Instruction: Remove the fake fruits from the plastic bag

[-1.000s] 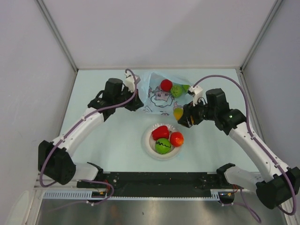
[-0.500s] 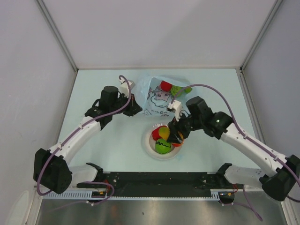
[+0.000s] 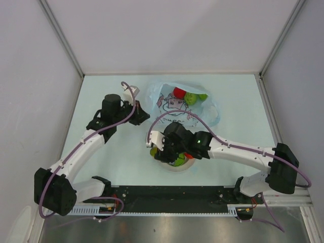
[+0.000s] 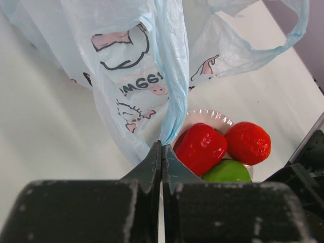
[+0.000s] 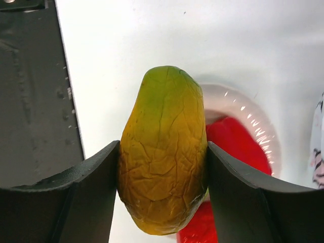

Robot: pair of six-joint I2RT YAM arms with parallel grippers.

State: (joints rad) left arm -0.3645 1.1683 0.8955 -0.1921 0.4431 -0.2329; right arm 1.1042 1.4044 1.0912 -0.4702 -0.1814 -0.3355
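Note:
I should turn and lower my right gripper toward the plate's rim beside the red fruit to release the oblong fruit (image 5: 163, 152), as it still hangs above the plate.
The light-blue plastic bag (image 3: 174, 106) lies at the back centre, with a red fruit (image 3: 178, 92) and a green fruit (image 3: 191, 97) at its mouth. My left gripper (image 3: 142, 114) is shut on the bag's left edge, and the pinched film shows in the left wrist view (image 4: 169, 116). My right gripper (image 3: 159, 148) is shut on a yellow-green oblong fruit (image 5: 163, 152) and holds it just above the left rim of the white plate (image 3: 175, 168). Two red fruits (image 4: 201, 147) and a green one (image 4: 228, 171) lie on the plate.
The plate's rim (image 5: 243, 109) shows behind the held fruit, with a red fruit (image 5: 238, 147) on it. A black rail (image 3: 172, 195) runs along the table's near edge. Grey walls close in the back and both sides.
My right gripper has carried the yellow-green fruit from beside the bag down and left to the plate's left rim. My left gripper has drawn back slightly to the left, still holding the bag.

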